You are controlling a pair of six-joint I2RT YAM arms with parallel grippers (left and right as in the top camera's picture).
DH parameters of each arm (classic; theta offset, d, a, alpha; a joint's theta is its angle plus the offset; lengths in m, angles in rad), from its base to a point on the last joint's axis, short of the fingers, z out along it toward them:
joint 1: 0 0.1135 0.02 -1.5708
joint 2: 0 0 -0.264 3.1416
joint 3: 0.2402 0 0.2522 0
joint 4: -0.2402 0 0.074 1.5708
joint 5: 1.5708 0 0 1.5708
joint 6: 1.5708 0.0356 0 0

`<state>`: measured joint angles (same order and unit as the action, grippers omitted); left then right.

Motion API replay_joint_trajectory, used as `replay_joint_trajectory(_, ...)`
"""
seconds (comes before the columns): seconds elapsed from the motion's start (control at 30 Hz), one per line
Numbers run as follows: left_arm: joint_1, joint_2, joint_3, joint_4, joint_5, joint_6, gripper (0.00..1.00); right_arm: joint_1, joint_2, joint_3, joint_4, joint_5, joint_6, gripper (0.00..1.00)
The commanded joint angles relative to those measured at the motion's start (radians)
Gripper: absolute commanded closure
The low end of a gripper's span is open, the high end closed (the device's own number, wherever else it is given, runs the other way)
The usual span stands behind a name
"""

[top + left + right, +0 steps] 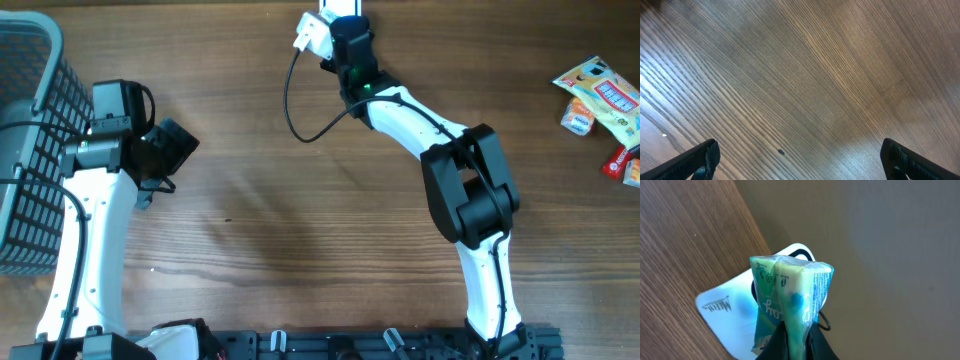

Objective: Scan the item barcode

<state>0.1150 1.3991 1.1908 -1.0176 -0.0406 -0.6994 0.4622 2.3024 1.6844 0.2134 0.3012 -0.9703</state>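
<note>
My right gripper swings from the scanner (pixel 340 6) over the other snack packets next and releases the item, since they lie gathered to the right in the overhead view.
In the right wrist view my right gripper (pixel 796 332) is shut on the item, a green and blue plastic packet (pixel 790 292). The packet stands upright in the fingers, just in front of a white barcode scanner (pixel 722 311) at the table's far edge. I cannot make out a barcode on the packet's wrinkled face. From overhead, the right gripper (pixel 335 45) reaches to the far edge, where a bit of the white scanner (pixel 340 6) shows. My left gripper (pixel 176 146) hovers at the left, open, with only bare wood between its fingertips (pixel 705 157).
A grey-green plastic basket (pixel 25 150) fills the left edge of the table. Several bright snack packets (pixel 602 95) lie at the far right. The right arm's own black cable (pixel 300 110) loops in the air beside it.
</note>
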Motion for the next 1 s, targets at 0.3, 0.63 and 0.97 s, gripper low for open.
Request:
replay_joint_trajectory(0.3, 0.002, 0.005, 0.014, -0.001, -0.021, 0.016, 0.0, -0.005, 0.019, 0.003, 0.15, 0.199, -0.04, 0.96)
replay_joint_trajectory(0.63, 0.002, 0.005, 0.014, -0.005, -0.021, 0.016, 0.0, -0.081, 0.004, 0.003, 0.198, 0.389, -0.05, 0.96)
replay_joint_trajectory(0.97, 0.002, 0.005, 0.014, -0.008, -0.021, 0.015, 0.0, -0.322, -0.023, 0.003, 0.163, 0.749, 0.104, 0.96)
